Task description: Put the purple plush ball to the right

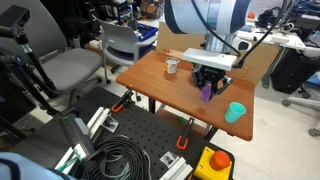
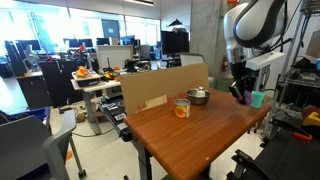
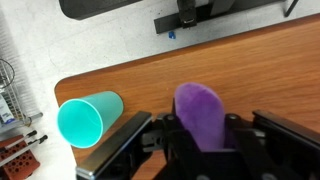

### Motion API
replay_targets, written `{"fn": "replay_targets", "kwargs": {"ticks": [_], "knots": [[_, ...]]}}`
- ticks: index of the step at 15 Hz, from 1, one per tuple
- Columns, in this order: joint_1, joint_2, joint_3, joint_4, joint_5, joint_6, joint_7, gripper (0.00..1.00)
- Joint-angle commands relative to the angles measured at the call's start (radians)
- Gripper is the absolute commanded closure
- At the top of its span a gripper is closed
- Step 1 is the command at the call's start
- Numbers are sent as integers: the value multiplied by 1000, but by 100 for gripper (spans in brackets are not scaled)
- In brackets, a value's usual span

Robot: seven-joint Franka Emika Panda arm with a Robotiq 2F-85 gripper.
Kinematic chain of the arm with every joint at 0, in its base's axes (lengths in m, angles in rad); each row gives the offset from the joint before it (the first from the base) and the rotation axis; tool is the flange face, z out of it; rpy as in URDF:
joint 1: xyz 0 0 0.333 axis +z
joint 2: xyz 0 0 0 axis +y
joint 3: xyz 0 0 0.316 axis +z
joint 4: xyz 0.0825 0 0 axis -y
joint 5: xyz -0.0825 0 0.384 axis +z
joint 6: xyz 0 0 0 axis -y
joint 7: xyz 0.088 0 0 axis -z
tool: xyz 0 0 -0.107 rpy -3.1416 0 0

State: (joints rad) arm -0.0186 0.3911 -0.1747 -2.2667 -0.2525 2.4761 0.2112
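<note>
Next, my gripper moves down away from the teal cup and releases the ball, since bare wood lies below my gripper and to its right in the wrist view.
The purple plush ball [image 3: 200,108] is squeezed between my gripper's [image 3: 202,135] black fingers and sticks out past them. In both exterior views the ball [image 1: 206,92] [image 2: 246,98] hangs just above the wooden table [image 1: 170,88], near its edge. The gripper [image 1: 210,80] [image 2: 242,88] is shut on it. I cannot tell whether the ball touches the tabletop.
A teal plastic cup [image 3: 88,118] [image 1: 235,112] [image 2: 258,98] stands close beside the ball near the table corner. A small food can [image 1: 172,66] [image 2: 182,108] and a steel bowl [image 2: 198,96] stand farther along the table. A cardboard sheet [image 2: 160,90] lines one edge.
</note>
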Motion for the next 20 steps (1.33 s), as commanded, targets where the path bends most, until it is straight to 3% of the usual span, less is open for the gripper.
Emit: {"fn": "replay_targets", "kwargs": {"ticks": [1,7,8,9,10,15,17,20], "knots": [[-4,51,13,22,21,29,-6,94],[-1,107,38,20,48,89,-22,94],[0,105,38,21,49,83,-22,79],[-3,104,40,22,55,75,-28,51],[0,100,38,20,54,72,-25,49],[-4,26,92,-8,117,32,-86,15],[-16,-40,148,-11,185,-65,-155,2],[-10,-159,203,-5,277,-202,-225,0]]}}
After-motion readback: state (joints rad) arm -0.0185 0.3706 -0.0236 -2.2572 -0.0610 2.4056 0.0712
